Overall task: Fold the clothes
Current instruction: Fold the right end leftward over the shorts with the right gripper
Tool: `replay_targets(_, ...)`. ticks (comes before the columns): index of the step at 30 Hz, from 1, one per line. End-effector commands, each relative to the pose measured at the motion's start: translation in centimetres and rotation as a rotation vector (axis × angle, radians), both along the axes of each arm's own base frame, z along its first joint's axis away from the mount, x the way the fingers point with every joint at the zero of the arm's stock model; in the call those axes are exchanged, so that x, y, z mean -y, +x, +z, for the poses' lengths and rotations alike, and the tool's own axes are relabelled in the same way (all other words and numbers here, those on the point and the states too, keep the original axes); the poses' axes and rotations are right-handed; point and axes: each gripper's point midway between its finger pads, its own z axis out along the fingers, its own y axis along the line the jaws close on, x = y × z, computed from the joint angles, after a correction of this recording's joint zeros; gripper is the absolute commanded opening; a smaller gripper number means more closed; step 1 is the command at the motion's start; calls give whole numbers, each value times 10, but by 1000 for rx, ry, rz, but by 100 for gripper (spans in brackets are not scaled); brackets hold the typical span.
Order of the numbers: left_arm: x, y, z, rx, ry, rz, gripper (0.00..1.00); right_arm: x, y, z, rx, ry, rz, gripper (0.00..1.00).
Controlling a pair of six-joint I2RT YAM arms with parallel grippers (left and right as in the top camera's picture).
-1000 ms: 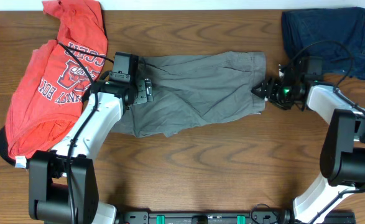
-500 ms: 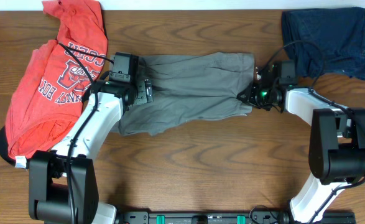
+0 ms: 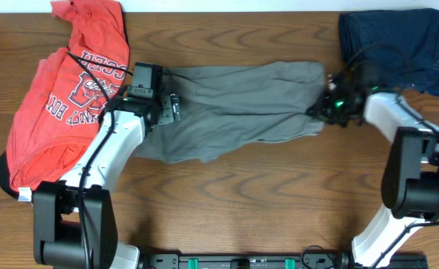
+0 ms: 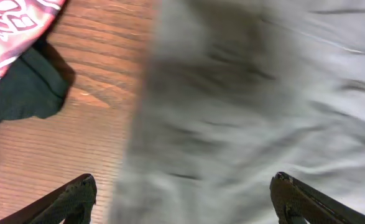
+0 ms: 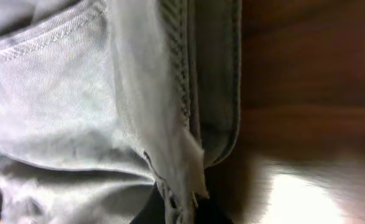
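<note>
The shorts lie stretched out, so next my right gripper should move the pinched edge to the left in the overhead view, over the shorts' opposite end, and let it go.
The grey-olive shorts lie stretched across the middle of the table. My left gripper hovers over their left end, wide open, with cloth and bare wood between its fingertips. In the left wrist view the shorts are blurred and the left gripper holds nothing. My right gripper is shut on the shorts' right edge. In the right wrist view a seamed fold of the shorts runs down into the right gripper, pinched there. A red-orange T-shirt lies at the left and a dark navy garment at the back right.
The T-shirt's corner and a dark piece of cloth show beside the shorts in the left wrist view. Bare wooden table runs along the front. The navy garment lies close behind my right arm.
My right gripper moved in onto the shorts' right edge, closed on it and pulled it to the right, stretching the shorts out. The left arm has barely moved.
</note>
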Motion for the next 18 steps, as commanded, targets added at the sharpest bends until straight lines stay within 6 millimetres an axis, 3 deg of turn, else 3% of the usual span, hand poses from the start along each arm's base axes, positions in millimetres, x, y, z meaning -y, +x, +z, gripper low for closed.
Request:
replay_targets(1, -10, 2, 19, 48, 9, 16, 91, 32, 25, 54, 146, -88, 72, 1)
replay_targets(4, -10, 2, 29, 76, 5, 16, 91, 49, 25, 85, 146, -135, 108, 1)
replay_targets(10, -6, -1, 31, 72, -15, 5, 91, 55, 21, 135, 141, -217, 169, 1)
replay_targets(14, -6, -3, 29, 60, -17, 3, 91, 33, 26, 171, 191, -231, 218, 1)
replay_targets(18, -6, -3, 29, 60, -17, 3, 91, -12, 31, 190, 256, -234, 313, 1)
